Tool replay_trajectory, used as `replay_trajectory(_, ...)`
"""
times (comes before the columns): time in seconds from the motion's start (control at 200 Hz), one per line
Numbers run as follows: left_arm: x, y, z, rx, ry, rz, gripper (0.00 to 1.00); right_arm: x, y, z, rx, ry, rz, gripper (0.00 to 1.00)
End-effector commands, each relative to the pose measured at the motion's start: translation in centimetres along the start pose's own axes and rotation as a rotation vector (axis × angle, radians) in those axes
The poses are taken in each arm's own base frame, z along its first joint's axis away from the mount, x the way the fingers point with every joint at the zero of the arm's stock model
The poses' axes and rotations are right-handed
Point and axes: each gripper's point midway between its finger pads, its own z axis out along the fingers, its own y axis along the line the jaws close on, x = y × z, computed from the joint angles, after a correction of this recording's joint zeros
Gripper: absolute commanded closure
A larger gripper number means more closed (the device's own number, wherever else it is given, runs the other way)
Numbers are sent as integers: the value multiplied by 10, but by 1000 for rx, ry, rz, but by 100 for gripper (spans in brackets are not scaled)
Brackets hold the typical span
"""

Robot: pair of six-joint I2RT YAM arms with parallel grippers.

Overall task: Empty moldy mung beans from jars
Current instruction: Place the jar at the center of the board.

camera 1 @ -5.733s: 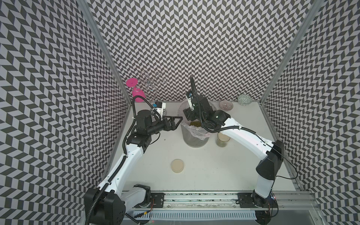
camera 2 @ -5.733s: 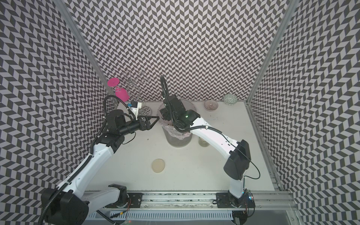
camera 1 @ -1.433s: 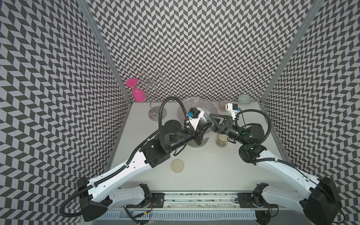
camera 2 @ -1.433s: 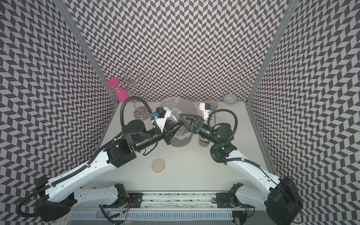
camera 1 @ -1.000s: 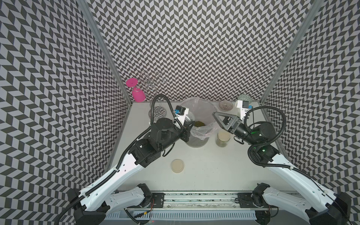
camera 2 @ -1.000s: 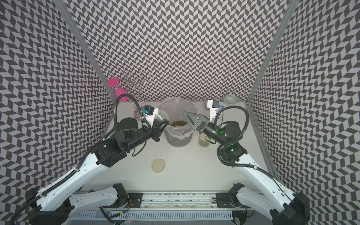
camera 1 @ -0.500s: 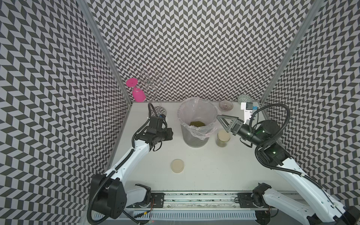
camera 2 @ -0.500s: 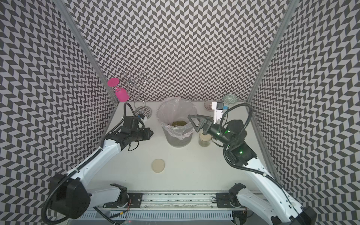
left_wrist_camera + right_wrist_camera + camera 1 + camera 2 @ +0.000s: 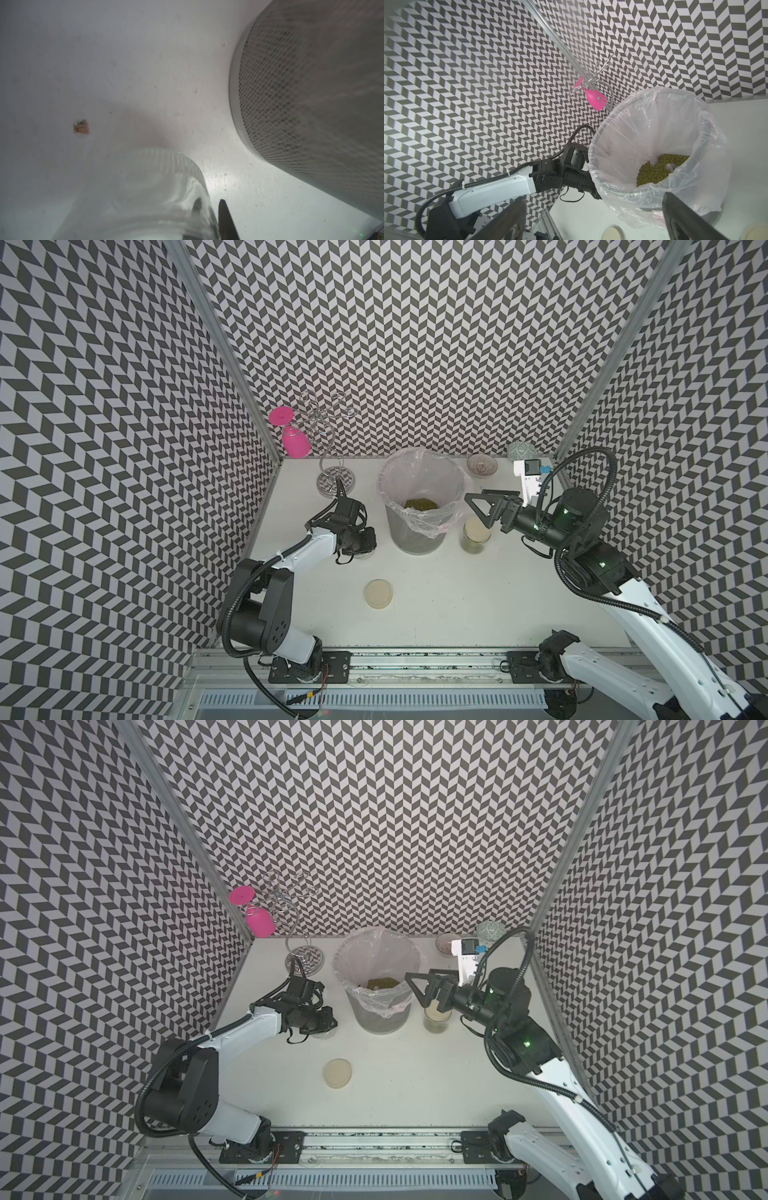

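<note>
The jar is empty, so my left gripper will next move down and slightly toward the bin [image 9: 415, 458], stand the jar on the tabletop and release the jar's side.
My left gripper [image 9: 360, 542] is low on the table left of the bin, shut on the wall of an empty clear glass jar [image 9: 145, 197]; one finger [image 9: 225, 220] shows outside the glass. In both top views the arm hides most of this jar. The moldy mung beans [image 9: 420, 504] lie in the lined mesh bin [image 9: 415, 458], seen also in the right wrist view [image 9: 660, 170]. A second jar [image 9: 476, 533] with its beige lid on stands right of the bin. My right gripper [image 9: 478, 512] hangs open just above it, holding nothing.
A loose beige lid [image 9: 378, 593] lies on the table in front of the bin. A wire glass stand [image 9: 334, 483] with a pink glass [image 9: 296, 443] is back left. Two patterned bowls [image 9: 482, 464] [image 9: 519, 450] sit back right. The arms' rail [image 9: 415, 659] runs along the front.
My left arm has drawn back from the bin's rim to the left and come down to the table with the jar. My right arm has pulled back to the right, still open.
</note>
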Motion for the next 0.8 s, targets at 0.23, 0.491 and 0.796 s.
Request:
replay_trajectory(0.23,-8,-8,13,-1,66,43,100,25,-38,-9,182,125,-70,1)
replay_trajectory(0.491,-11,-6,10,-30,79,55,66,26,-51,-18,247,103,-86,1)
replay_trajectory(0.796,-32,-16,-9,-36,22,71,13,45,-74,-27,336,132,-90,1)
